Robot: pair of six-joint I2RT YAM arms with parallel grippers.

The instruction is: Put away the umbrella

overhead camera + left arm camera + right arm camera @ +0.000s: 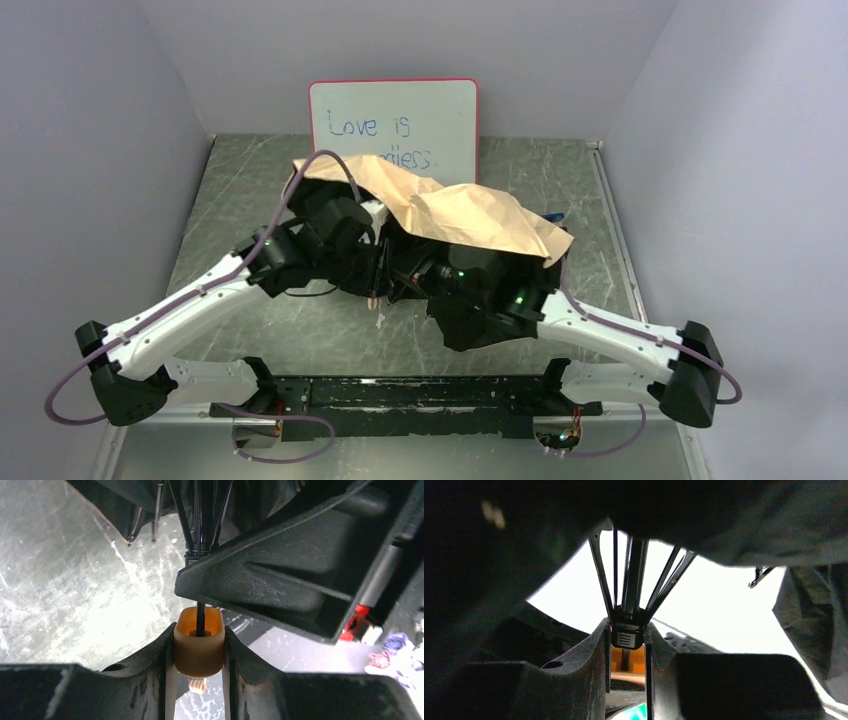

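Observation:
Next, my left gripper goes down toward the bare tabletop beneath the handle (381, 313) and releases, since the pale tan-orange handle still hangs above the table.
The umbrella (455, 212) lies half collapsed in the middle of the table, its tan fabric behind both grippers. My left gripper (198, 652) is shut on the pale tan-orange handle (198, 642), with the dark shaft running up out of it. My right gripper (627, 640) is shut on the black runner (626, 636) at the foot of the dark ribs (599, 575), just above the handle (635, 660). The black lining (724, 515) fills the top of the right wrist view. In the top view both sets of jaws are hidden among the fabric and the arms.
A whiteboard (393, 125) with blue writing stands against the back wall, just behind the umbrella. A blue item (395, 642) lies on the table to the right. The right gripper's body (290, 575) hangs close over the left one.

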